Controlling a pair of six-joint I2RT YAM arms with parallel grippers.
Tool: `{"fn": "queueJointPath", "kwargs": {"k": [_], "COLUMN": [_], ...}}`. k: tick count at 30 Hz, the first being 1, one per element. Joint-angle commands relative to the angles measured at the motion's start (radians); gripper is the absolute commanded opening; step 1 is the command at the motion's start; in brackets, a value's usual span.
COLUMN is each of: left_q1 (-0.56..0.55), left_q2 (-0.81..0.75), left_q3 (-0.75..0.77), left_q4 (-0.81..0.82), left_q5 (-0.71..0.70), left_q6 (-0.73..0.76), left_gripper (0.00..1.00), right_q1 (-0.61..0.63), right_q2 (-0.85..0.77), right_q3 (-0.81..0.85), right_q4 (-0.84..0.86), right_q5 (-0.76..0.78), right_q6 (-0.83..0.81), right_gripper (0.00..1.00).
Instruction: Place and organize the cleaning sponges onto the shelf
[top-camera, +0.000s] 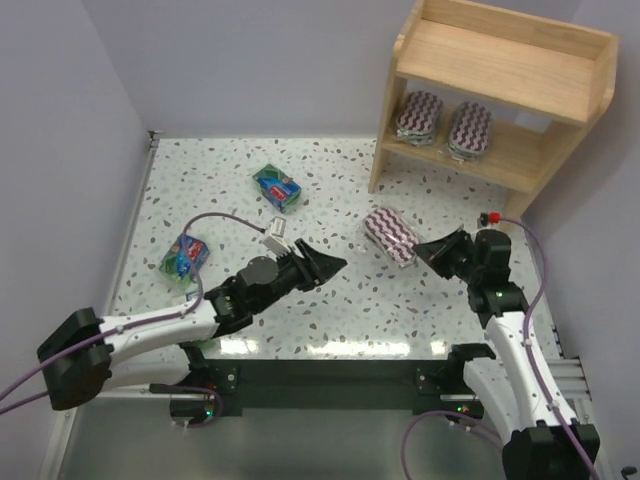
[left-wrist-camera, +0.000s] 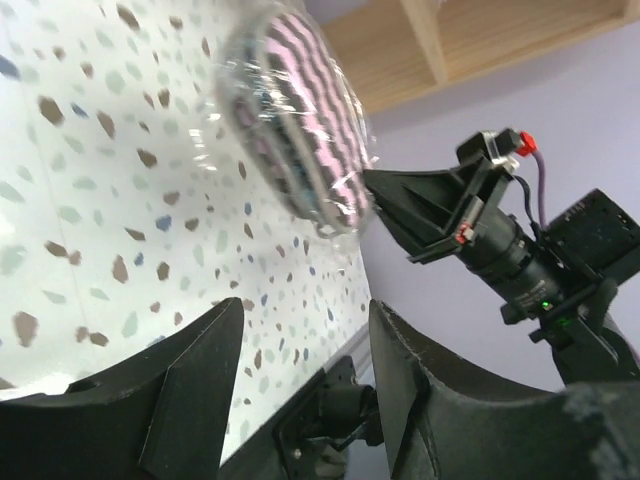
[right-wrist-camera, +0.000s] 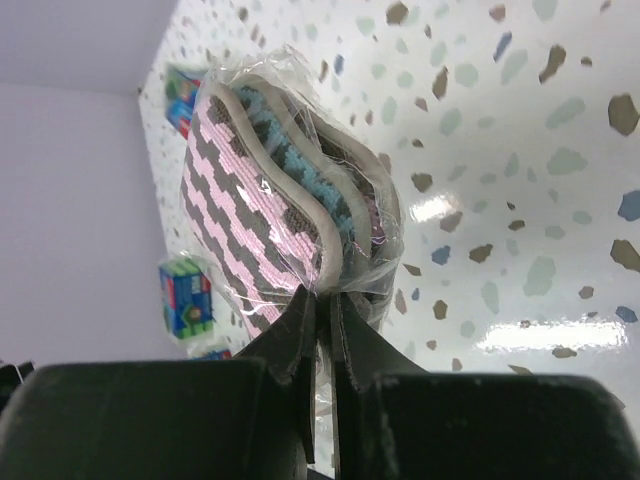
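Next, since empty wood shows on the lower level of the shelf beside the striped packs, my right gripper should rise, then turn outward to release its pack there.
My right gripper (top-camera: 425, 247) (right-wrist-camera: 322, 300) is shut on the wrapper edge of an oval maroon-and-white zigzag sponge pack (top-camera: 390, 236) (right-wrist-camera: 270, 190), held at the table right of centre. This pack also shows in the left wrist view (left-wrist-camera: 300, 125). Two more striped packs (top-camera: 420, 117) (top-camera: 469, 130) lie on the lower tier of the wooden shelf (top-camera: 560, 95) at the far right. A green pack (top-camera: 277, 188) lies mid-table and another (top-camera: 184, 257) at the left. My left gripper (top-camera: 330, 265) (left-wrist-camera: 305, 340) is open and empty, pointing at the held pack from its left.
The speckled tabletop (top-camera: 330, 160) is bounded by lilac walls at the left and back. The shelf's top tier (top-camera: 490, 55) holds nothing. In the right wrist view green packs (right-wrist-camera: 186, 298) (right-wrist-camera: 185, 95) lie beyond the held pack.
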Motion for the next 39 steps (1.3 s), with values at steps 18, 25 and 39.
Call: {"fn": "queueJointPath", "kwargs": {"k": [18,25,39], "left_q1": [0.024,0.024,0.024], "left_q2": [-0.403,-0.411,-0.437], "left_q3": [0.002,-0.002,-0.025], "left_q4": [-0.531,-0.528,-0.541], "left_q5": [-0.233,-0.199,-0.164], "left_q6": [0.160,0.160,0.153], "left_gripper": [0.60,0.59,0.59], "right_q1": [-0.236,-0.281,-0.336], "right_q2": [0.093,0.098,0.290], "right_q3": [0.559,0.527,0.607], "right_q4": [-0.118,0.048,0.152], "right_q5": [0.324,0.440,0.675], "right_q6": [0.138,0.179,0.176], "right_gripper": [0.00,0.00,0.00]}}
